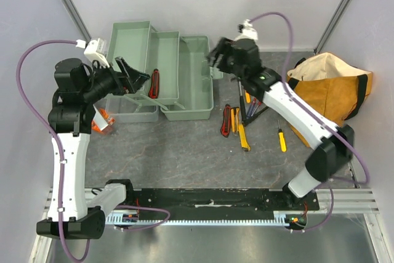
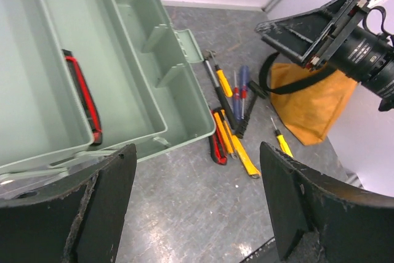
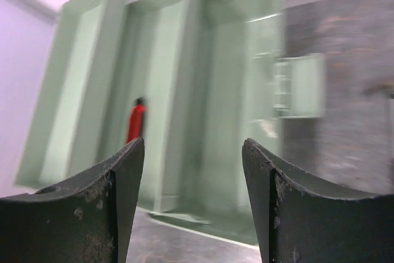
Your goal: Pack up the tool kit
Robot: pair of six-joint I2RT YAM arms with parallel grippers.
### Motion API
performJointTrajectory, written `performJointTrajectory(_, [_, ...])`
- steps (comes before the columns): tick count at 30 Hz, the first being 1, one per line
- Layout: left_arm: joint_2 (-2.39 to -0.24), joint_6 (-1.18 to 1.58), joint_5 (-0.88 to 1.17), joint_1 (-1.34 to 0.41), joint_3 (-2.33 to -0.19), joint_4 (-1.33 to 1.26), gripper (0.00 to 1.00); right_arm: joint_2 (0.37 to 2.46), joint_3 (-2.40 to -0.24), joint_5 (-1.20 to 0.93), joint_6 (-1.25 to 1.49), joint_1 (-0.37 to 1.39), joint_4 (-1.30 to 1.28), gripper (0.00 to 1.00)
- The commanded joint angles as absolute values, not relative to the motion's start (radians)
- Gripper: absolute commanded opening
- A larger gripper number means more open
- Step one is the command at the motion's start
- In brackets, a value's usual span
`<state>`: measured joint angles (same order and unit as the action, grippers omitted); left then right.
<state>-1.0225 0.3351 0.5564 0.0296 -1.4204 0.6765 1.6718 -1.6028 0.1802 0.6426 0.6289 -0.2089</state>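
Note:
The yellow knife [image 1: 234, 119] beside the loose red one is below my right gripper and nearer my base, so my right gripper moves down and back onto it next.
The pale green toolbox [image 1: 196, 81] stands open at the back of the table with its trays [image 1: 164, 60] fanned out. A red utility knife [image 1: 154, 83] lies in the middle tray and also shows in the left wrist view [image 2: 86, 100] and, blurred, in the right wrist view [image 3: 135, 121]. Loose tools lie right of the box: a red knife [image 1: 226, 120], a yellow knife [image 1: 244, 135], a yellow screwdriver [image 1: 281, 139], blue screwdrivers [image 1: 250, 106]. My left gripper [image 1: 132, 77] is open and empty over the box's left trays. My right gripper [image 1: 218, 56] is open and empty above the box's right end.
An orange-tan fabric bag [image 1: 329, 90] with black straps sits at the right, close to the right arm. The translucent lid [image 1: 126, 110] lies in front of the left trays. A small orange item [image 1: 101, 121] sits by the left arm. Grey walls close in the back.

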Motion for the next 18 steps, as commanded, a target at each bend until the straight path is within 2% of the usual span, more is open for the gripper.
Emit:
performJointTrajectory(1, [-1.029,0.357,0.627,0.012,-1.468,0.66,0.86,1.522,-1.433,0.323,0.621,0.569,-0.388,0.71])
performJointTrajectory(5, [-1.048,0.341,0.592,-0.037,-1.474,0.678,0.85,1.437,-1.258,0.373,0.581,0.551,-0.428,0.7])
performJointTrajectory(10, [-1.089,0.338,0.559,-0.04,-1.493,0.681,0.83,1.505,-1.097,0.319,0.494,0.549,-0.404,0.59])
performJointTrajectory(14, [-1.118,0.315,0.471,-0.04,-1.546,0.71,0.83,1.555,-1.057,0.311,0.469,0.549,-0.373,0.53])
performJointTrajectory(18, [-1.135,0.307,0.428,-0.038,-1.549,0.704,0.83,1.637,-1.038,0.296,0.456,0.549,-0.33,0.53])
